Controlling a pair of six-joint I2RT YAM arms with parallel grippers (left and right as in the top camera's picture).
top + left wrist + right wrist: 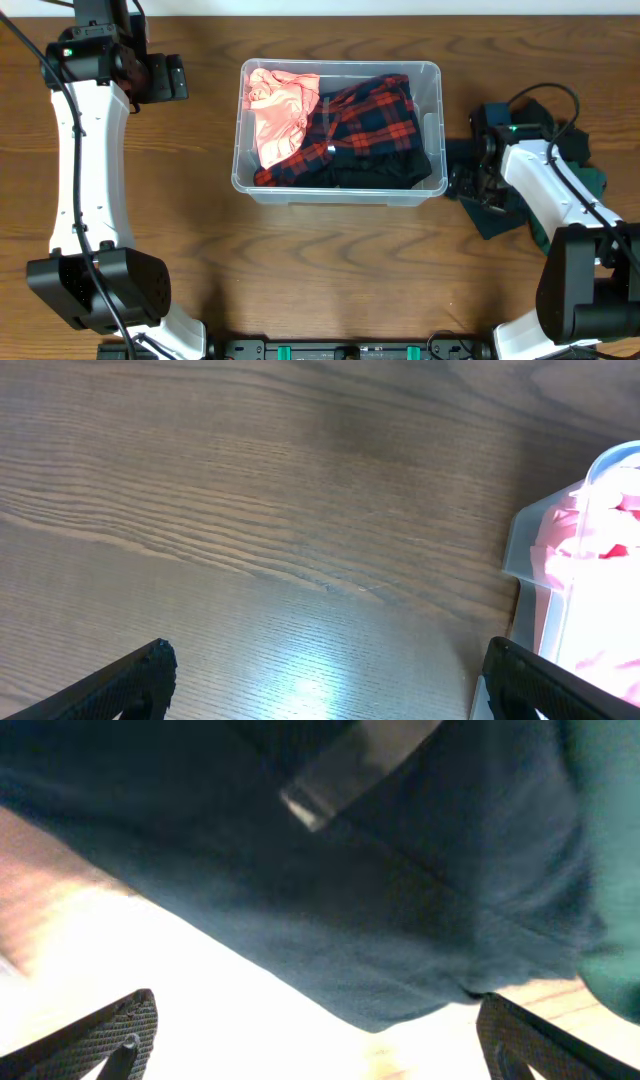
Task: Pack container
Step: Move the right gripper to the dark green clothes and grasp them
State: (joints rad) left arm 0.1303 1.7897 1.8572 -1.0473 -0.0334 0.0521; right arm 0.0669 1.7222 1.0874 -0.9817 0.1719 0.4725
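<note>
My right gripper moves down next onto the dark teal garment's edge by the garment's near corner and closes, since that edge lies below the open fingers.
The clear plastic container stands at the table's middle. It holds a pink garment on its left and a red-and-navy plaid garment over dark cloth. Its corner with the pink cloth shows in the left wrist view. My left gripper is open and empty, left of the container. My right gripper is open just right of the container, over a dark teal garment lying on the table. That garment fills the right wrist view, with the open fingertips at its edge.
The wooden table stretches to the front and left. A cable loops over the right arm near the teal garment. The arm bases stand at the front corners.
</note>
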